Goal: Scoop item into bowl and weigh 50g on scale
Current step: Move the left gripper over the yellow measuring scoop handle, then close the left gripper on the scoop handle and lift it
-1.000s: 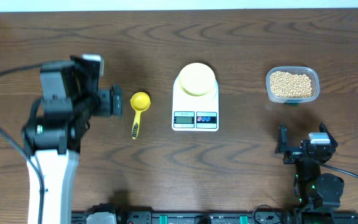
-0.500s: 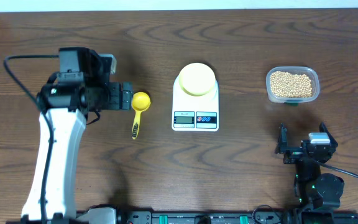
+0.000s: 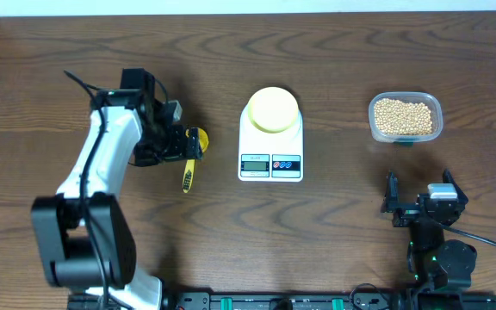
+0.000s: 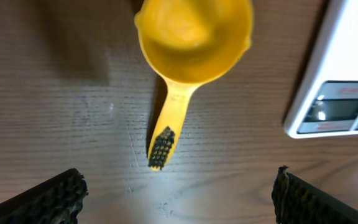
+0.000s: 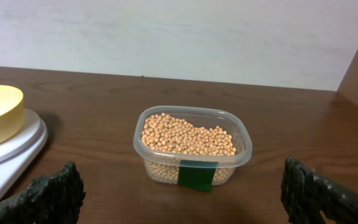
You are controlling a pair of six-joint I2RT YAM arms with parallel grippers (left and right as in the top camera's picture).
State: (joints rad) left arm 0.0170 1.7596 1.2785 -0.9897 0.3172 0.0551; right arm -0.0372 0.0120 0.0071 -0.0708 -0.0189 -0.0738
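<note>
The narrow handle there fits between the two spread fingers of my left gripper. My open left gripper should next move down onto the scoop's handle close to the cup (image 3: 189,164) (image 4: 179,94).
The beans (image 3: 406,116) fill a clear tub at the right, and the right wrist view shows them (image 5: 188,135) straight ahead. On the white scale (image 3: 246,142) in the middle stands the pale yellow bowl (image 3: 273,108), empty. A yellow scoop (image 3: 189,175) lies left of the scale, its cup partly under my left gripper (image 3: 179,144). In the left wrist view the scoop (image 4: 191,37) lies on the table, handle pointing towards my open left gripper (image 4: 179,186), which touches nothing. My right gripper (image 3: 420,182) rests open near the front right, short of the tub.
The scale's corner with its display (image 4: 337,109) shows at the right of the left wrist view. The tub (image 5: 194,171) carries a green label on its near side. A pale wall runs behind the table's far edge.
My left arm has swung in towards the scale and come down over the yellow scoop, jaws still wide. The right arm, scale, bowl and tub have not moved.
</note>
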